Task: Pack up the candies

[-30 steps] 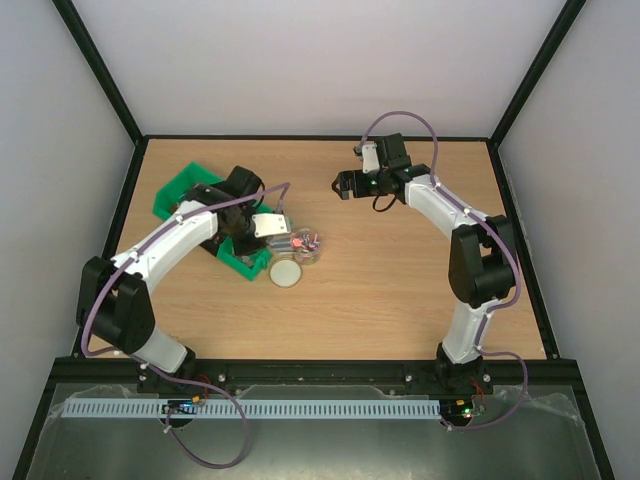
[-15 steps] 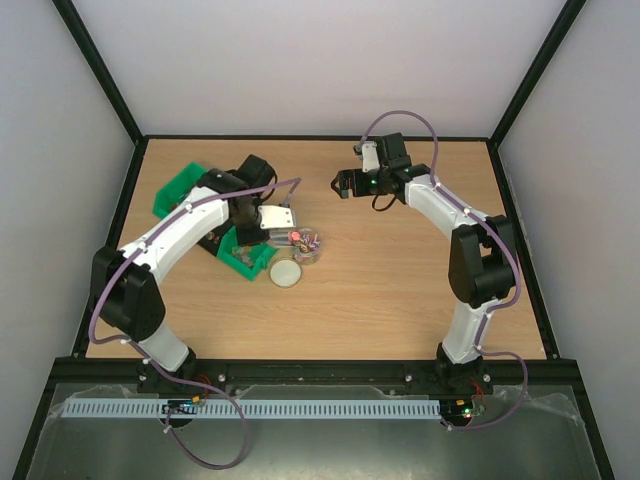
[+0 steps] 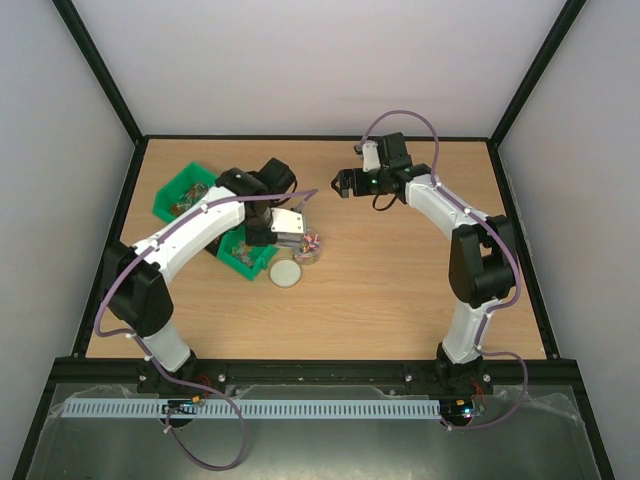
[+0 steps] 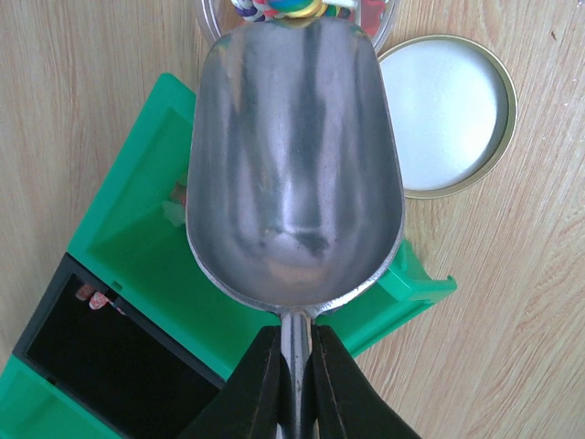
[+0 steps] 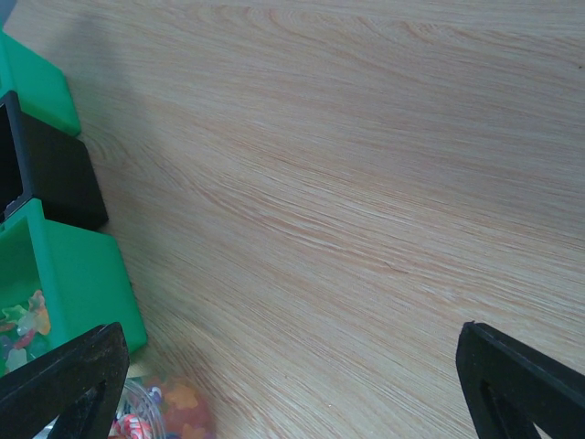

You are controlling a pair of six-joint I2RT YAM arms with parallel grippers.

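Note:
My left gripper swings back, lowers and releases the empty scoop next on bare wood beside the bins, below, back and to its left in the top view.
My left gripper (image 4: 295,337) is shut on the handle of a shiny metal scoop (image 4: 292,165), whose bowl looks empty. The scoop's front lip hangs over a clear jar (image 3: 308,246) that holds mixed-colour candies (image 4: 274,7). More candies (image 5: 23,329) lie in a green bin (image 4: 137,247), some just left of the scoop. The jar's round whitish lid (image 4: 445,114) lies flat on the wood beside the bin. My right gripper (image 3: 345,183) hovers open over bare table behind and to the right of the jar, nothing between its fingertips (image 5: 64,384).
A second green bin (image 3: 185,192) stands behind the first at the table's left, with a black section (image 4: 101,366) between them. Wooden table (image 5: 347,183) stretches bare under the right gripper. Black frame rails border the table.
My left arm has swung slightly right, keeping the scoop close to the jar's mouth. The right arm has not moved.

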